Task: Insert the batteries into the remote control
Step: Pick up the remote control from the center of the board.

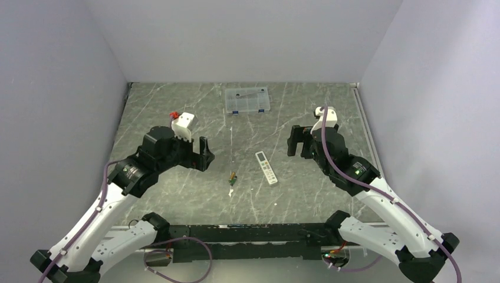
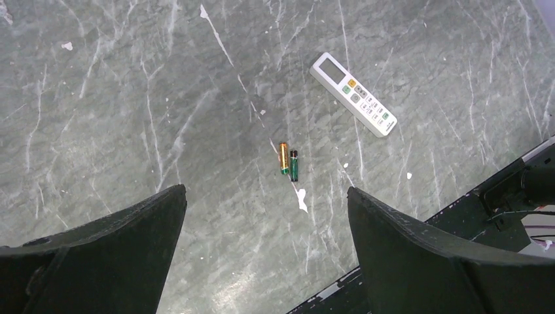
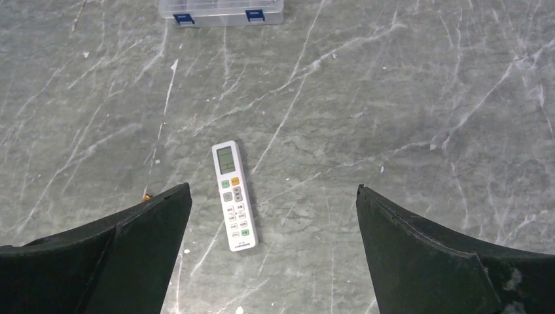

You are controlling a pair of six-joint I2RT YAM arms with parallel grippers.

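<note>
The remote control lies below, to the left in the top view. My right gripper's open fingers should go down there next, astride its near end (image 1: 270, 177) (image 3: 240, 230).
The white remote control (image 1: 266, 167) lies face up on the marble table, buttons and small screen showing. It also appears in the left wrist view, remote control (image 2: 354, 95), and in the right wrist view, remote control (image 3: 234, 195). Two batteries (image 1: 233, 177) lie side by side just left of it, one copper-orange, one dark green-black (image 2: 288, 161). My left gripper (image 1: 205, 154) hovers open to the left of the batteries, left gripper (image 2: 266, 191) empty. My right gripper (image 1: 298, 141) hovers open to the right of and beyond the remote, right gripper (image 3: 273, 188) empty.
A clear plastic compartment box (image 1: 247, 99) with blue latches stands at the back centre, box (image 3: 221, 10). Grey walls close in the table on three sides. A black rail (image 1: 247, 233) runs along the near edge between the arm bases.
</note>
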